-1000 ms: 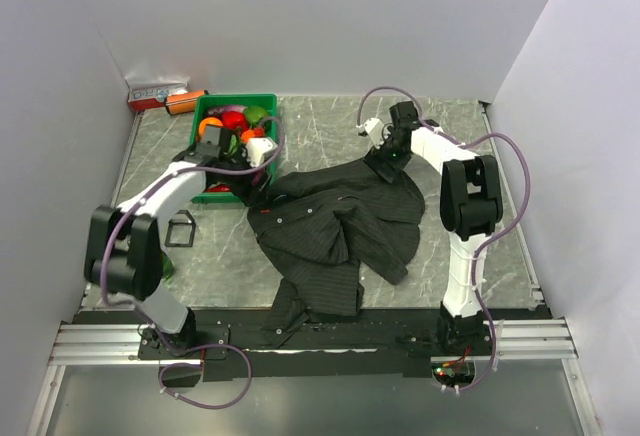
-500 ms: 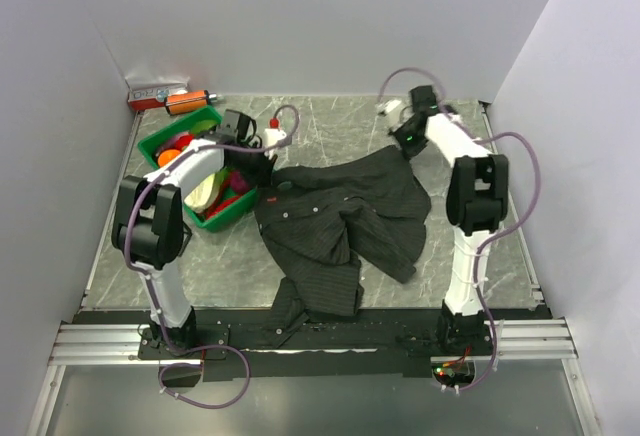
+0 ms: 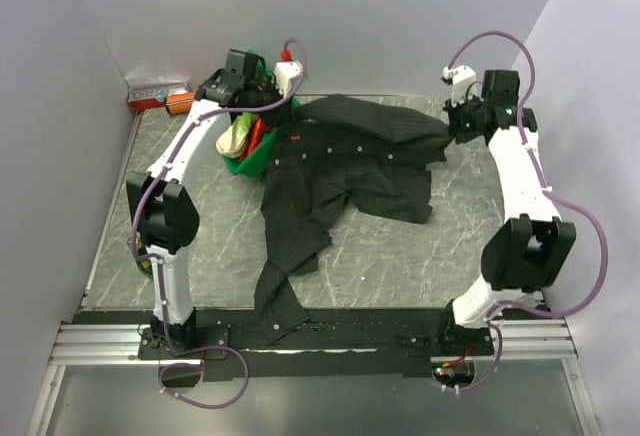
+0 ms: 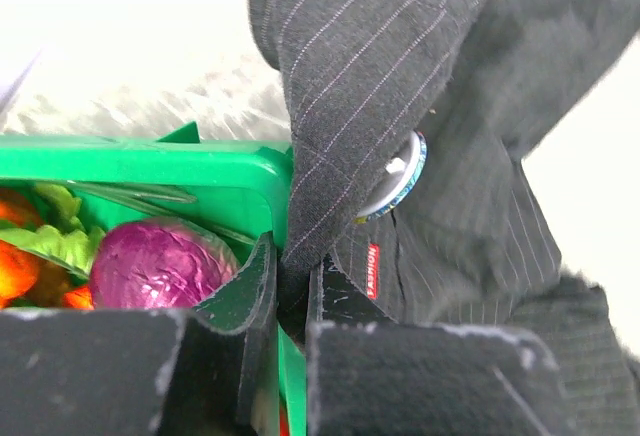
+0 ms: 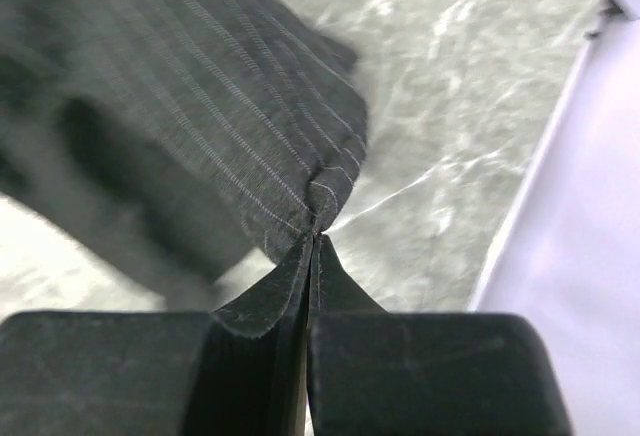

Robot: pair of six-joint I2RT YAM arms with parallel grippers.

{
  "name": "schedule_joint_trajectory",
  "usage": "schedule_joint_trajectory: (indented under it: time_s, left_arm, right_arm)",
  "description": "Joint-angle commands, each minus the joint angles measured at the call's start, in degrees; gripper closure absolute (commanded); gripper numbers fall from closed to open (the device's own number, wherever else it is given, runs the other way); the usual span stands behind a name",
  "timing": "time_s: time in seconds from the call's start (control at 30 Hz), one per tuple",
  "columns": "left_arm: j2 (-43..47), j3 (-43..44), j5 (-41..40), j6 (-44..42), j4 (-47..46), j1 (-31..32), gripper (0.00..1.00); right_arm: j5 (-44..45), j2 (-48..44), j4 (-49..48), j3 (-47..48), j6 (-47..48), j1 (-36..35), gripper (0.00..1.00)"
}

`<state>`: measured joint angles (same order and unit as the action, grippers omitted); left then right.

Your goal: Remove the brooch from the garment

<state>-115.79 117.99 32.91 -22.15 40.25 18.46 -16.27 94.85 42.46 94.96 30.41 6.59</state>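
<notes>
I need to move my left gripper back and down toward the tabletop next, by the bin's near end, to let go of the fold. The green bin is tilting against my fingers.
The garment, dark charcoal with fine pinstripes, hangs stretched between both grippers over the far half of the table, its tail trailing to the near edge. My left gripper is shut on a fold at the cloth's left end. My right gripper is shut on the garment's right corner. The label shows as a tiny red piece near the left end. In the left wrist view it is a small red piece on the garment, just right of my fingers.
A green bin of colourful items hangs tilted from my left gripper, its rim pinched with the cloth, a purple foil ball inside. A round blue-rimmed disc peeks from a fold. Red and orange items lie back left. Walls close in.
Both grippers have shut on the garment and carried it up and toward the back wall, spreading it wide. The green bin has moved back and tilted.
</notes>
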Motion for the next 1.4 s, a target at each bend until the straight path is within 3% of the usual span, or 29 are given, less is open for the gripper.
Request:
schedule_joint_trajectory:
  time_s: [0.0,0.2,0.47,0.73,0.97,1.13,1.37]
  left_arm:
    - [1.08,-2.22,-0.21,-12.55,1.83,0.70,0.99]
    - [5.83,-15.77,-1.43,-17.04,5.27,0.70,0.99]
    - [12.15,-27.45,-10.57,-23.28,13.10,0.17,0.99]
    - [14.54,-29.05,-17.17,-25.40,20.48,-0.09,0.96]
    - [12.52,-30.80,-22.53,-25.75,17.33,-0.18,0.98]
    - [14.62,-37.12,-20.60,-30.65,7.32,0.00,0.99]
    - [14.97,-42.40,-30.07,-35.24,7.21,0.44,0.99]
  right_arm:
    - [-2.54,-3.69,1.49,-6.79,-3.17,-0.44,1.00]
    - [-3.41,-7.31,4.20,-12.25,-2.11,-0.52,1.00]
    - [-6.22,-5.56,9.83,-11.12,-0.62,-0.53,1.00]
    - [-9.04,-4.85,10.72,-10.05,0.08,-4.12,1.00]
    - [-10.09,-3.53,9.40,-11.37,-0.88,-5.97,1.00]
    - [-10.27,-2.83,10.01,-10.06,0.08,-6.15,1.00]
    - [-9.66,-3.88,10.54,-11.11,1.58,-6.06,1.00]
